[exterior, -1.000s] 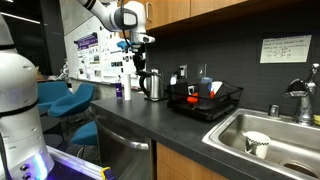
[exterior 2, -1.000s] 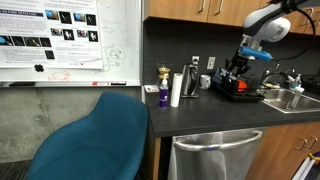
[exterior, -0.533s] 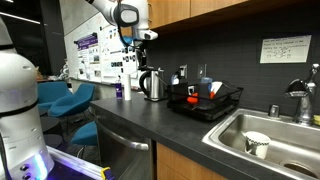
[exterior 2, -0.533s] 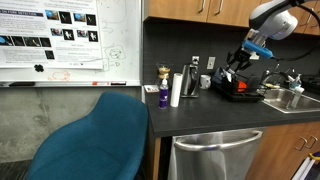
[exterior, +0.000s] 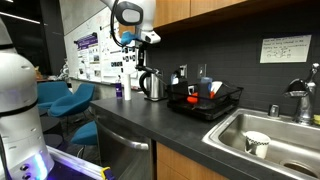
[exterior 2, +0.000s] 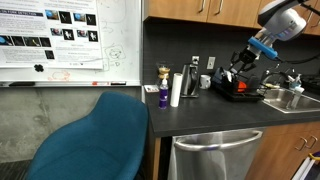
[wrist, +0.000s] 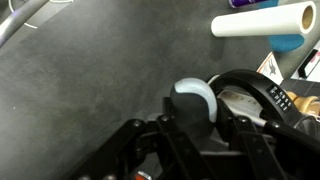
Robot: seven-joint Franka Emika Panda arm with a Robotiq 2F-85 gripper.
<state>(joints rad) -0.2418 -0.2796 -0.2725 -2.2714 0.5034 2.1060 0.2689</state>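
The dish rack's kettle-side end (exterior: 178,95) lies below my gripper, which hangs high, so I need to swing my gripper down over that end and let go of the black-handled utensil there.
My gripper (wrist: 193,122) is shut on a black-handled utensil, whose rounded, pale grey-edged handle end stands up between the two black fingers (wrist: 148,140). A thin metal part slants down from its handle. In both exterior views the gripper (exterior: 134,44) (exterior 2: 244,62) hangs high above the dark counter (exterior: 150,120). Beside it, the wrist view shows the black handle of a kettle (wrist: 250,95), and that steel kettle (exterior: 152,85) stands on the counter. A white paper towel roll (wrist: 262,20) (exterior 2: 175,90) lies further off.
A black dish rack (exterior: 205,100) (exterior 2: 238,88) with red and blue items sits beside the kettle. The steel sink (exterior: 285,135) holds a white cup (exterior: 257,143). A purple bottle (exterior 2: 163,96) stands by the roll. Upper cabinets (exterior: 200,8) hang close above the arm. A blue chair (exterior 2: 95,135) stands beside the counter.
The gripper has risen steadily near the kettle with the black-handled utensil still between its fingers. Nothing on the counter has moved.
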